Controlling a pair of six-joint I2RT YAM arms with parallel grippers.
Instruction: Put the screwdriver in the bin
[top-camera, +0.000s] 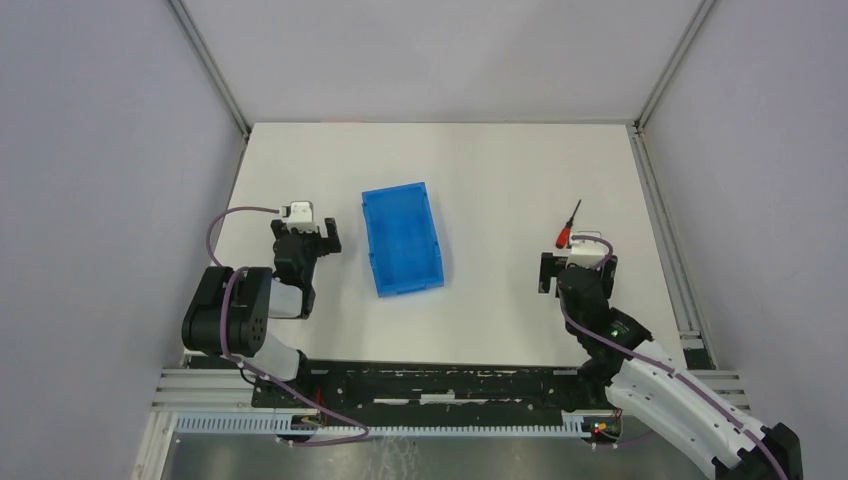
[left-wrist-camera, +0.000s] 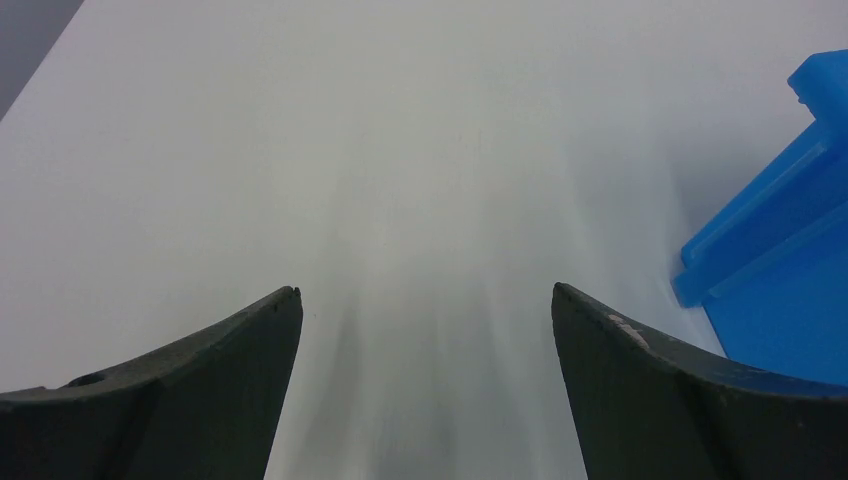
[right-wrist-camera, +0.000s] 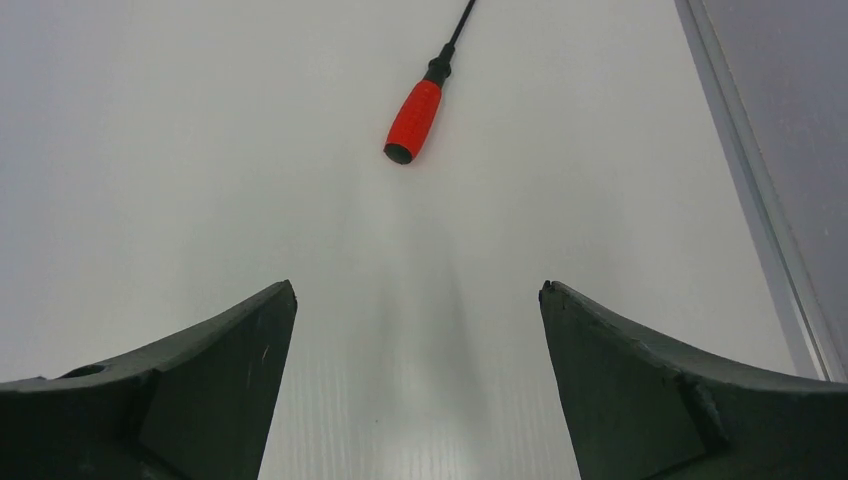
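Observation:
The screwdriver's red handle (top-camera: 564, 237) (right-wrist-camera: 414, 115) lies on the tabletop, still beyond the fingers of my open right gripper, so I should bring that gripper outward and down onto the handle.
The screwdriver (top-camera: 568, 226), with a red handle and thin black shaft, lies on the white table at the right, just beyond my right gripper (top-camera: 578, 262). In the right wrist view the screwdriver (right-wrist-camera: 414, 120) lies ahead of the open, empty right gripper (right-wrist-camera: 417, 290), handle end nearest. The blue bin (top-camera: 402, 238) stands near the table's middle and holds nothing. My left gripper (top-camera: 303, 238) is open and empty just left of the bin. In the left wrist view the left gripper (left-wrist-camera: 425, 292) is over bare table with the bin's wall (left-wrist-camera: 770, 260) at the right.
The white table (top-camera: 480, 170) is fenced by grey walls with metal rails along the left and right edges (top-camera: 665, 230). The rail also shows in the right wrist view (right-wrist-camera: 760, 190). The arm bases sit on a black frame (top-camera: 440, 385) at the near edge.

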